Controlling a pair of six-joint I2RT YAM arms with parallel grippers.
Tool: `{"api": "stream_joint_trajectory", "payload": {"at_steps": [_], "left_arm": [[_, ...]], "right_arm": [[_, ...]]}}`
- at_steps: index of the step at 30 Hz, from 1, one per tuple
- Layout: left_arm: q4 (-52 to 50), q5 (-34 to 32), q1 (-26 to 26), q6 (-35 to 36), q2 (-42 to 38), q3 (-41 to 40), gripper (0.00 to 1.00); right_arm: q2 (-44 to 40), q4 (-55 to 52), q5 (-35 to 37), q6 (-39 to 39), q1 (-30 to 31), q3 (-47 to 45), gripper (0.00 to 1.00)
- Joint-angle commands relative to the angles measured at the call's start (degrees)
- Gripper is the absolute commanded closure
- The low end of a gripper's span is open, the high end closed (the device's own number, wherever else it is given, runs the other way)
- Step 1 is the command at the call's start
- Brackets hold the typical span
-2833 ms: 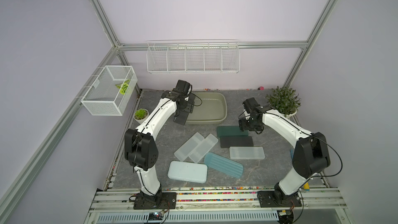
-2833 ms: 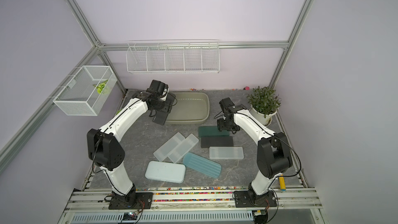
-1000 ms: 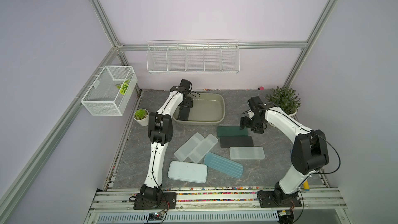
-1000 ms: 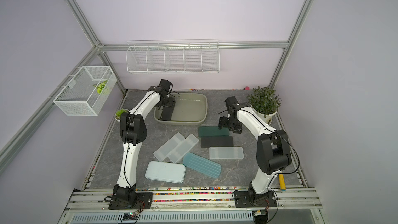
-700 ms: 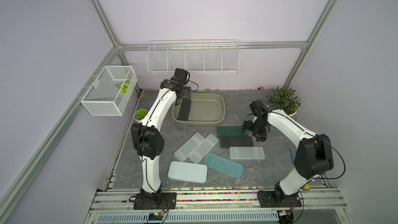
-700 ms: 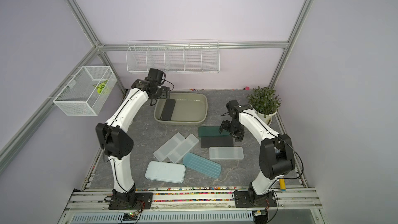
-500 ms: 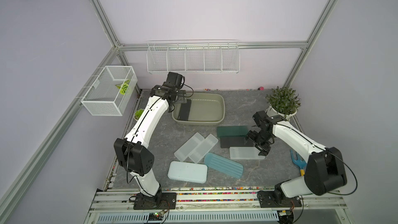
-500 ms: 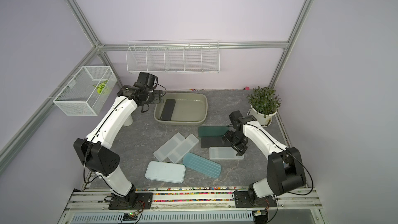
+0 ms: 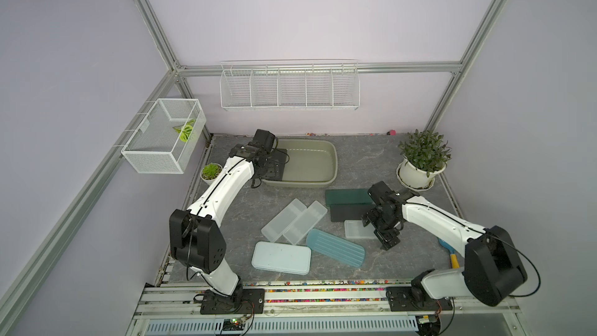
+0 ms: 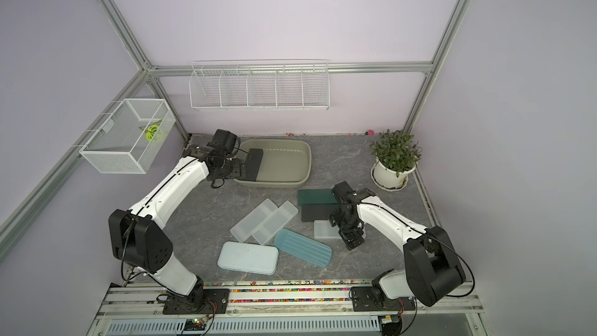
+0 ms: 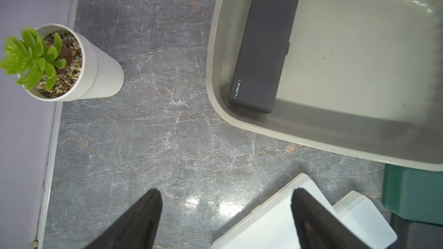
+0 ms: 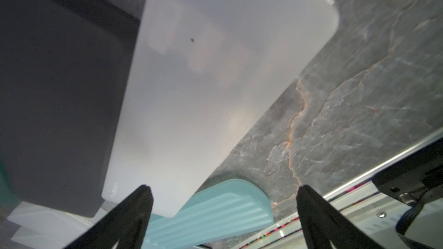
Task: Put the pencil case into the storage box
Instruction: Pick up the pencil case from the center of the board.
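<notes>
The right gripper's open fingers are still toward the near edge of the frosted white case, so the right gripper will next ease outward and down until they straddle the middle of the case.
The olive-beige storage box (image 9: 334, 163) (image 10: 308, 161) stands at the back of the table. A dark grey pencil case (image 10: 256, 159) (image 11: 263, 44) lies inside along its left wall. My left gripper (image 9: 273, 173) (image 11: 225, 190) hovers open and empty by the box's front left corner. My right gripper (image 9: 386, 237) (image 12: 223, 188) is open and low over the right end of a frosted white pencil case (image 9: 355, 229) (image 12: 215, 68), gripping nothing.
A dark green case (image 9: 345, 196), a black case (image 9: 347, 213), two translucent cases (image 9: 292, 223), a ribbed teal case (image 9: 336, 247) and a pale blue case (image 9: 281, 257) lie mid-table. A potted plant (image 9: 420, 163) stands right, a small succulent (image 9: 211, 171) left. A wire basket (image 9: 161, 137) and a wire rack (image 9: 289, 85) hang above.
My left gripper let go of the dark grey case in the box and drew back to its front left corner. My right gripper moved toward the front of the table, over the frosted case and opened wider.
</notes>
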Motion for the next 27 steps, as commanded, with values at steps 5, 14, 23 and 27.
{"api": "stream_joint_trajectory", "payload": {"at_steps": [5, 14, 23, 27], "left_arm": [[2.08, 0.93, 0.15, 1.35, -2.54, -2.18, 0.11], [2.73, 0.49, 0.82, 3.21, -3.39, -3.16, 0.11], [2.92, 0.24, 1.35, 4.45, -3.0, -2.79, 0.11], [2.89, -0.25, 1.33, 5.06, -3.1, -2.78, 0.12]], "right_arm": [[4.79, 2.13, 4.54, 3.85, 0.34, 1.33, 0.02], [10.33, 3.91, 6.37, 4.32, 0.45, 3.89, 0.02], [14.15, 5.6, 5.12, 5.02, 1.23, 3.69, 0.03], [11.88, 6.45, 6.48, 6.24, 1.95, 1.08, 0.15]]}}
